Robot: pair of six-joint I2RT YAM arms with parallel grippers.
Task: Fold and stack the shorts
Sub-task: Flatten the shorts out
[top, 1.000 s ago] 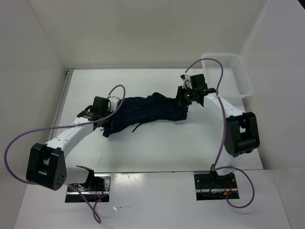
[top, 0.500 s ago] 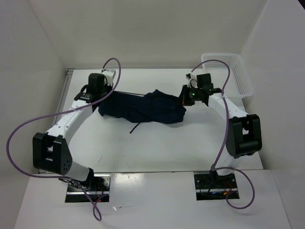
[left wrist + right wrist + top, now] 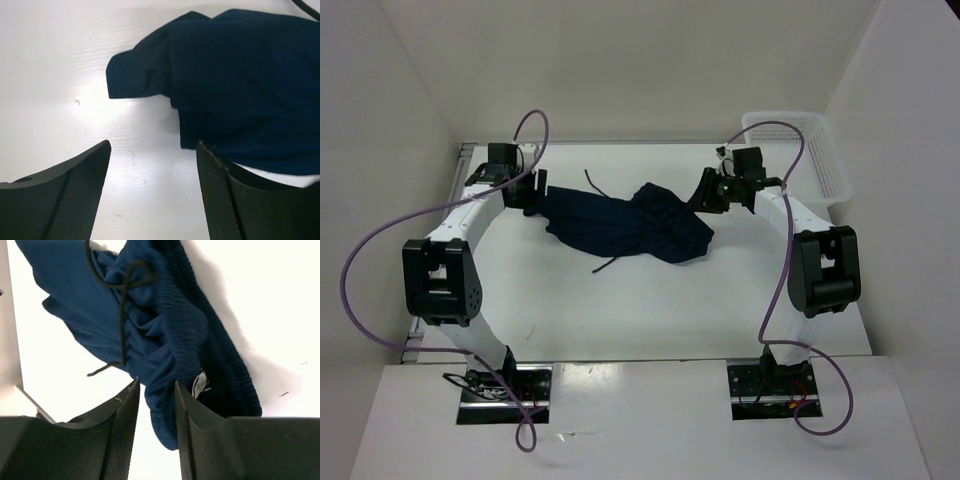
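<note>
The left gripper moves down and toward the right in its wrist view next, onto the lower corner of the navy fabric [image 3: 191, 138], because its open fingers frame bare table.
The dark navy shorts [image 3: 620, 225] lie bunched in a rough band across the back middle of the table, a thin drawstring [image 3: 605, 265] trailing toward the front. My left gripper [image 3: 532, 192] stands open at their left end, and its view shows bare table between the fingers [image 3: 153, 147] with the shorts [image 3: 240, 75] just ahead to the right. At the right end is my right gripper [image 3: 703, 195], its jaws [image 3: 156, 385] partly open over the ribbed waistband [image 3: 165, 315]. A fold of fabric shows in the gap, loose. The white tag [image 3: 200, 384] sits beside the right finger.
A white mesh basket [image 3: 835, 165] stands at the back right corner, behind the right arm. White walls close in the table on the left, back and right. Purple cables loop above both arms.
The left arm swung from the middle left to the back left, pulling that end of the shorts along, then opened and let go. The right gripper also opened off the waistband.
</note>
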